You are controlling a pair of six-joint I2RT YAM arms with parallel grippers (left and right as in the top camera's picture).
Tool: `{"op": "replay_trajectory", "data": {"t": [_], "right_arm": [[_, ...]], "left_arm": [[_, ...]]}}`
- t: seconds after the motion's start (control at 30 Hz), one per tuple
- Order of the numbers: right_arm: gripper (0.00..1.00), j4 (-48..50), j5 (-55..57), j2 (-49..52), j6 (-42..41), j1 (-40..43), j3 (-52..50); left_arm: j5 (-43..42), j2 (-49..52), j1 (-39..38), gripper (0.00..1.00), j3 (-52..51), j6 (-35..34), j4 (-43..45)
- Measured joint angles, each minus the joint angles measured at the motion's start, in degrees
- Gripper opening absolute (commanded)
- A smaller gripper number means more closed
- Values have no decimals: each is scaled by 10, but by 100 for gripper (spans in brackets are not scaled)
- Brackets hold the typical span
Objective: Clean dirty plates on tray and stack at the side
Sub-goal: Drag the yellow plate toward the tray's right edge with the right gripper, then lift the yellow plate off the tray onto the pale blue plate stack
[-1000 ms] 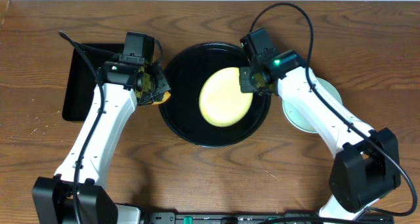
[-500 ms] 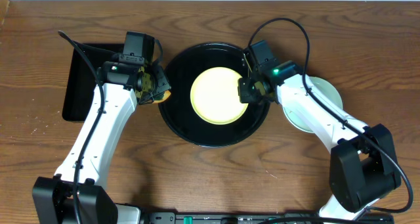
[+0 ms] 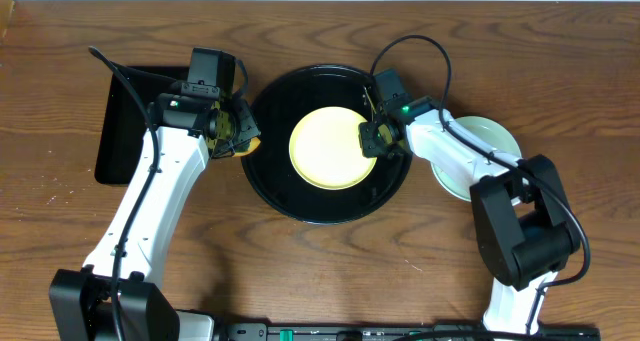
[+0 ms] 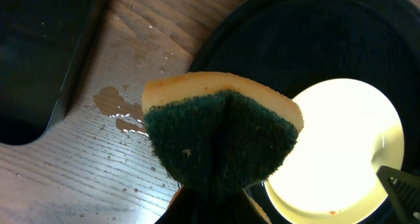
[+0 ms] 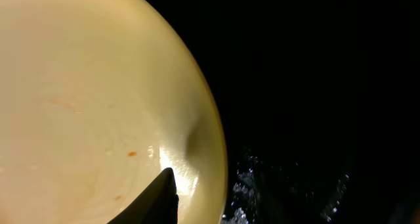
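Observation:
My right gripper moves slightly lower and closes its fingers on the pale yellow plate's rim next, since that rim already lies between its open fingers.
A pale yellow plate (image 3: 325, 147) lies flat in the round black tray (image 3: 300, 201). In the right wrist view the plate (image 5: 85, 106) shows only a few faint orange specks. My right gripper (image 3: 373, 139) is at the plate's right rim, with one finger over the plate's inside and the rim between the jaws. My left gripper (image 3: 236, 133) is shut on a yellow sponge with a green scouring side (image 4: 220, 132). It holds the sponge above the tray's left edge. Light blue plates (image 3: 495, 136) sit on the table to the right of the tray, partly hidden by my right arm.
A rectangular black tray (image 3: 125, 121) lies at the far left. Water drops and a small puddle (image 4: 118, 112) wet the wood between the two trays. Water drops also lie on the round tray's floor (image 5: 249, 178).
The yellow plate was tilted up in my right gripper and now lies flat, a little further left in the tray. My right arm has folded in closer. The left arm has not moved.

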State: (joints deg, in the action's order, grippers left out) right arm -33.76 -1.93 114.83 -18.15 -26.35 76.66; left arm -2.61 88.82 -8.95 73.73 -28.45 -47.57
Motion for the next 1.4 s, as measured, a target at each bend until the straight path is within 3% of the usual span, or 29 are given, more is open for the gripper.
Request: {"op": "replay_trajectory", "data": {"t": [0.3, 0.57, 0.7, 1.2, 1.4], "right_arm": [[30, 7, -4, 5, 0, 8, 0], [16, 9, -40, 18, -5, 32, 0], [1, 8, -50, 18, -4, 40, 0], [1, -26, -61, 4, -20, 40, 4], [1, -56, -55, -94, -19, 41, 0]], "left_arm": [[0, 0, 0, 9, 0, 0, 0], [0, 0, 0, 9, 0, 0, 0], [0, 1, 0, 9, 0, 0, 0], [0, 37, 0, 9, 0, 0, 0], [0, 37, 0, 9, 0, 0, 0]]}}
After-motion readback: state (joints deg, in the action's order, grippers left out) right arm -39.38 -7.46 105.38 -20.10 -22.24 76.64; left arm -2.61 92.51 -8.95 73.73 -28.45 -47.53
